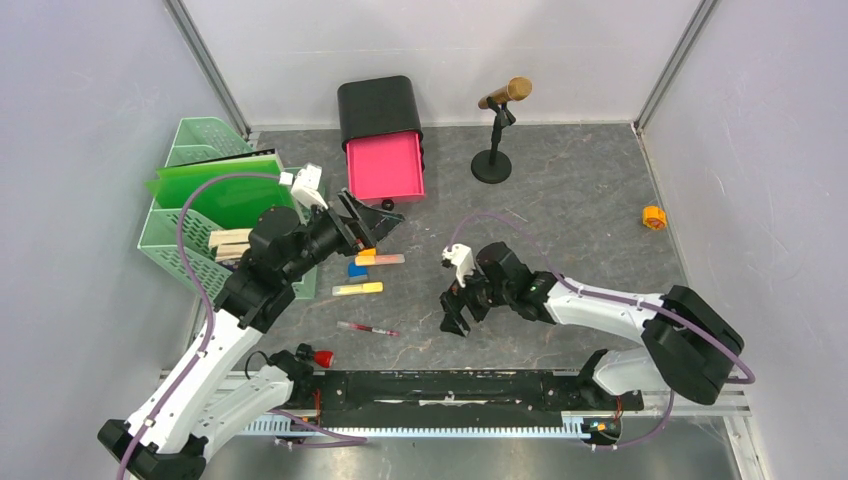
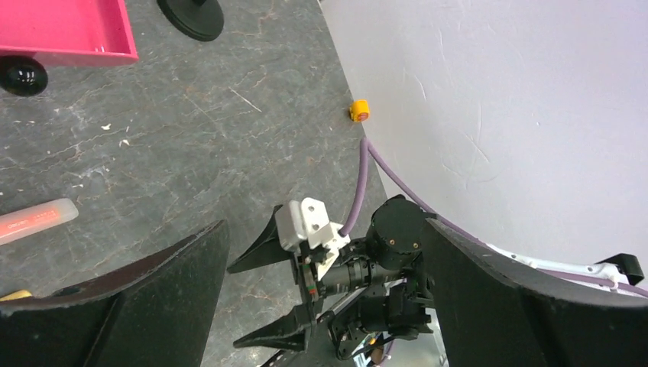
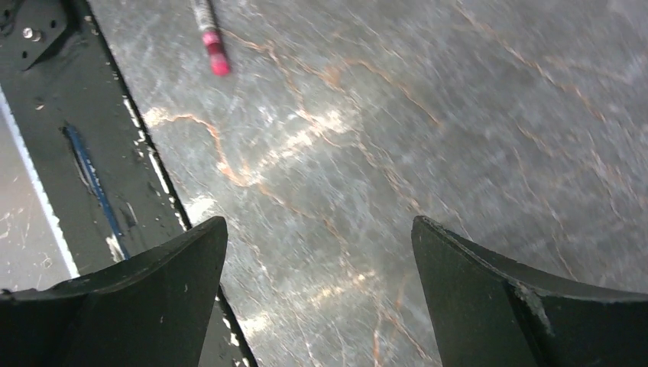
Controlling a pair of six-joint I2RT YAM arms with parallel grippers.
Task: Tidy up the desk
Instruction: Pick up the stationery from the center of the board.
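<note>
Next, my right gripper goes to the left in the top view and lowers its fingers astride the body of the red pen below.
The desk (image 1: 570, 210) is dark grey with pale veins. On its left middle lie an orange highlighter (image 1: 380, 259), a small blue item (image 1: 357, 268), a yellow highlighter (image 1: 357, 289) and a red pen (image 1: 367, 328). My left gripper (image 1: 375, 228) hovers open high above the orange highlighter (image 2: 38, 220), holding nothing. My right gripper (image 1: 458, 318) points down at bare desk (image 3: 382, 115) near the front edge, open and empty; the red pen (image 3: 210, 34) lies beyond it. In the left wrist view the left gripper (image 2: 325, 223) frames the right arm. The right gripper (image 3: 318, 222) has its fingers wide apart.
A black box (image 1: 378, 110) with a pulled-out pink drawer (image 1: 385, 165) stands at the back, a round black knob on the drawer's front. A microphone stand (image 1: 495, 130) is at back centre, a mint-green tray (image 1: 190, 215) on the left, a small orange object (image 1: 654, 216) at right.
</note>
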